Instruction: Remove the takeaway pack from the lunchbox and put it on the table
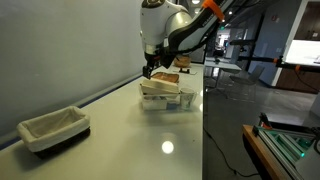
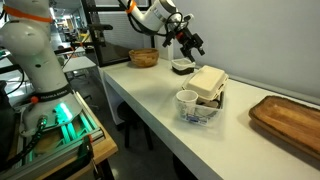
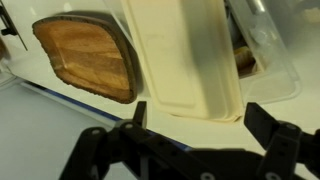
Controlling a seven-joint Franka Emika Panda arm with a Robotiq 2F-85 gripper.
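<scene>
The takeaway pack's near edge (image 2: 209, 69) (image 3: 204, 115) is below my gripper, so I will next lower and tilt my gripper until its open fingers are on both sides of that edge, then close them.
The cream-beige takeaway pack (image 2: 208, 82) lies on top of the clear lunchbox (image 2: 203, 108) near the table's edge. It also shows in an exterior view (image 1: 160, 88) over the lunchbox (image 1: 168, 100). In the wrist view the pack (image 3: 190, 55) fills the middle, with the clear lunchbox wall (image 3: 268, 62) beside it. My gripper (image 3: 200, 125) is open, its two fingers spread wide above and just off the pack's end and not touching it. In both exterior views the gripper (image 1: 152, 68) (image 2: 190, 45) hangs just above the far end of the pack. The glossy cream table (image 1: 130, 135) is under everything.
A white-lined bin with a dark base (image 1: 55, 130) sits near the front of the table. A wooden tray (image 2: 290, 120) lies beside the lunchbox and also shows in the wrist view (image 3: 90, 55). A woven basket (image 2: 143, 58) and a light-brown wooden bowl (image 2: 182, 66) stand at the far end.
</scene>
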